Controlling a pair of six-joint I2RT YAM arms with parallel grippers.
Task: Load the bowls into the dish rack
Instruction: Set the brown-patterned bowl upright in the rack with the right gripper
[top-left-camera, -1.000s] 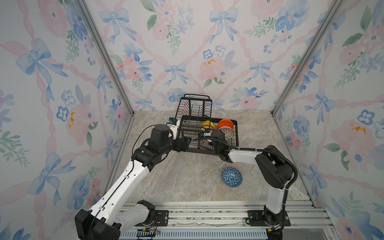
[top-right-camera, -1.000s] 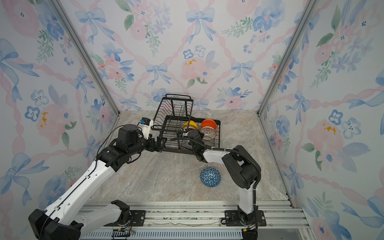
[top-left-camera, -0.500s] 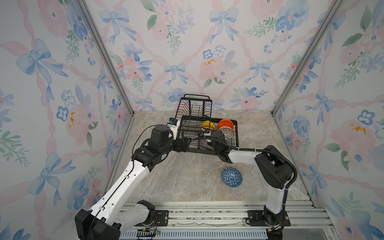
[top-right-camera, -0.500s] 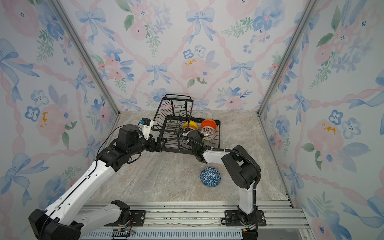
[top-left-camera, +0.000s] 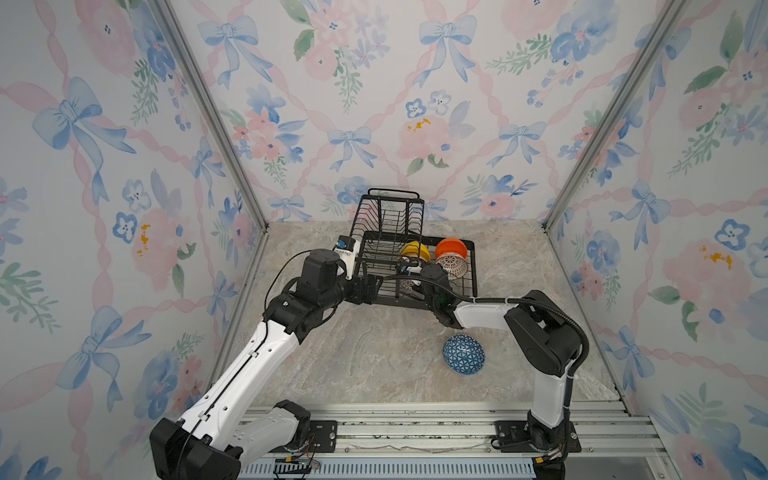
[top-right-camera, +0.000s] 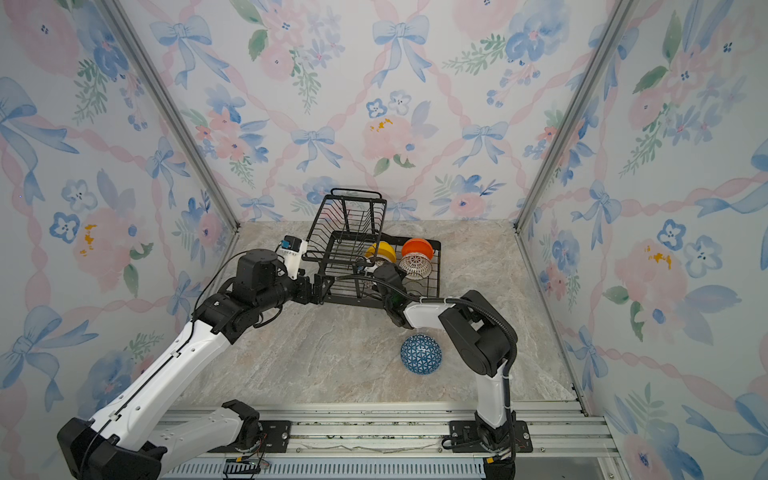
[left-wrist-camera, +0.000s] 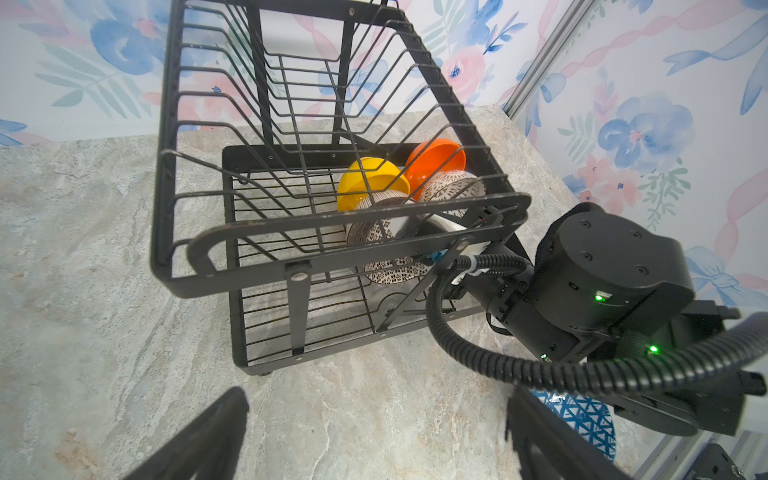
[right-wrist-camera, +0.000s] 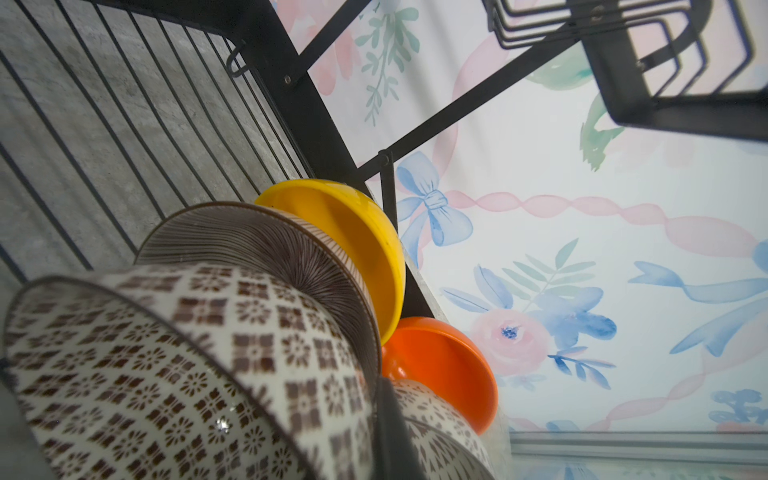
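Observation:
My right gripper lowers back to the tray's bare front wires below next, clearing the striped bowl, and releases the mosaic bowl's rim.
The black wire dish rack (top-left-camera: 469, 286) (top-right-camera: 436, 266) (left-wrist-camera: 357, 224) stands at the back of the table. Its lower tray holds a yellow bowl (top-left-camera: 415, 250) (right-wrist-camera: 353, 241), an orange bowl (top-left-camera: 451, 247) (right-wrist-camera: 449, 365), a lattice bowl (top-left-camera: 451, 264) and a striped bowl (left-wrist-camera: 368, 230) (right-wrist-camera: 270, 249), all on edge. My right gripper (top-left-camera: 409, 278) (top-right-camera: 372, 274) reaches into the tray, shut on the rim of the mosaic bowl (left-wrist-camera: 390, 269) (right-wrist-camera: 166, 374), which leans against the striped one. My left gripper (top-left-camera: 376, 286) (left-wrist-camera: 374, 440) hangs open at the rack's front left corner, holding nothing. The blue bowl (top-left-camera: 463, 354) (top-right-camera: 420, 354) stands upright on the table.
The rack's raised upper basket (top-left-camera: 390, 224) overhangs the tray's left half, just above my right gripper. Flowered walls close in on three sides. The right arm's black cable (left-wrist-camera: 478, 361) loops in front of the rack. Bare marble table (top-left-camera: 353, 365) lies in front.

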